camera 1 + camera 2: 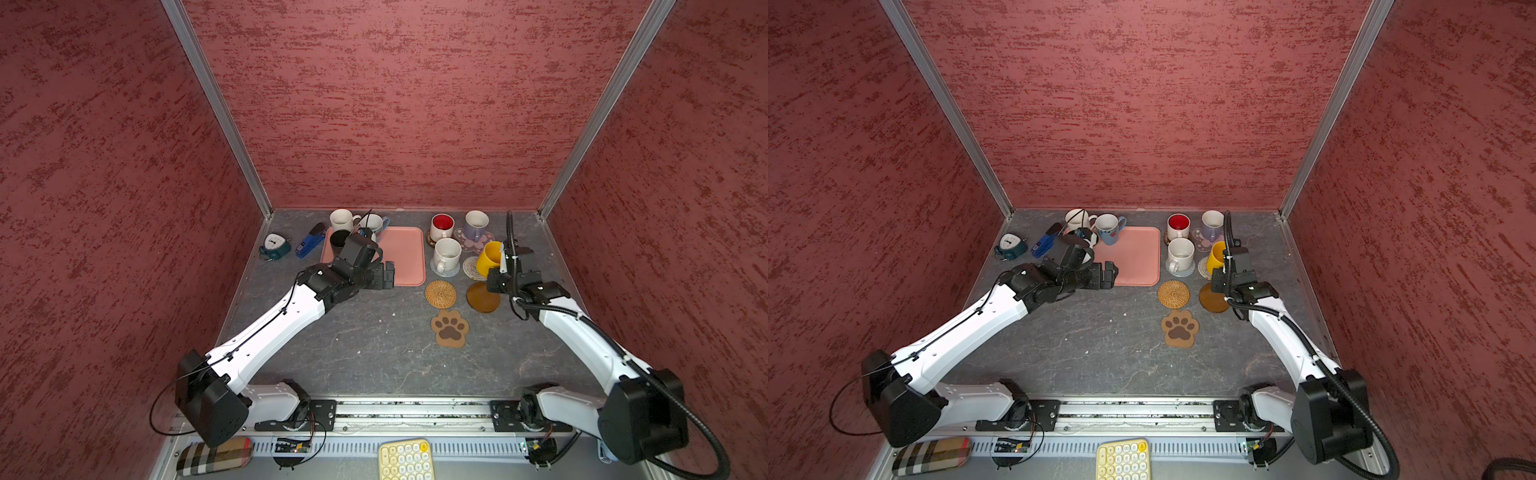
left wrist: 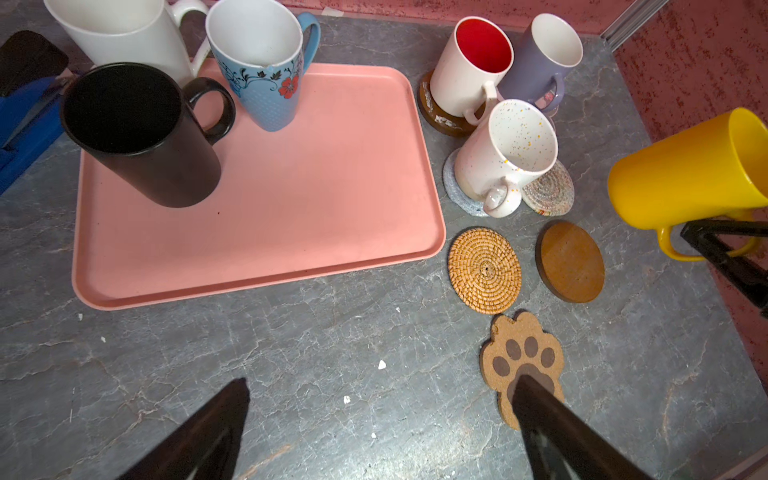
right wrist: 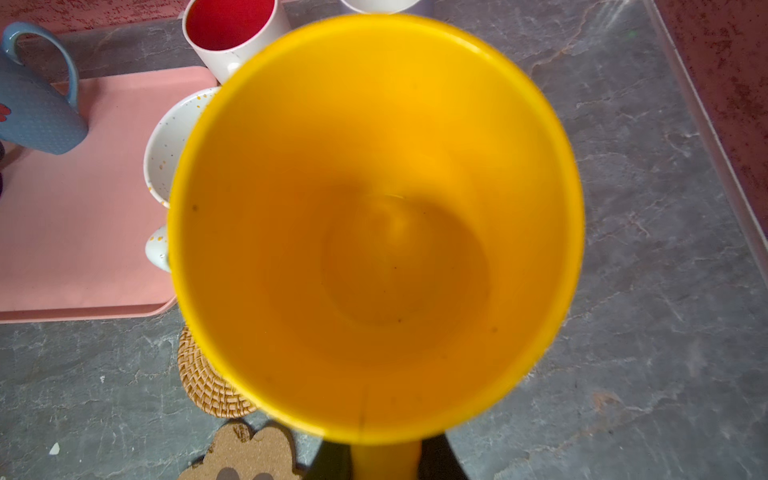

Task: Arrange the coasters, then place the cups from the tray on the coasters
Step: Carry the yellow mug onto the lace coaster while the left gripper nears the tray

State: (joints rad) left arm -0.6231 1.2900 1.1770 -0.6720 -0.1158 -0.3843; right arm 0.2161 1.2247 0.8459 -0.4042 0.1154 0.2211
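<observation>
The right gripper lowers the yellow cup outward onto the coaster's middle next and releases the handle, since the beige woven coaster lies bare, below and outward.
My right gripper (image 3: 384, 461) is shut on the handle of the yellow cup (image 1: 489, 257), which hangs tilted in the air beside the beige woven coaster (image 1: 470, 268). The black cup (image 2: 141, 133) and the light blue cup (image 2: 262, 70) stand on the tray (image 2: 291, 232); a plain white cup (image 2: 124, 33) stands behind them. Cups with red inside (image 1: 441, 227), lavender (image 1: 476, 224) and speckled white (image 1: 446, 253) sit on coasters. The rattan (image 1: 440, 294), amber (image 1: 482, 297) and paw-print (image 1: 450, 328) coasters lie bare. My left gripper (image 2: 384, 384) hovers open and holds nothing at the tray's near edge.
A teal clock (image 1: 274, 245) and a blue stapler (image 1: 309, 241) lie left of the tray. A pale yellow keypad (image 1: 405, 459) and a checked case (image 1: 214, 457) sit by the front rail. Red walls close in the back and both sides.
</observation>
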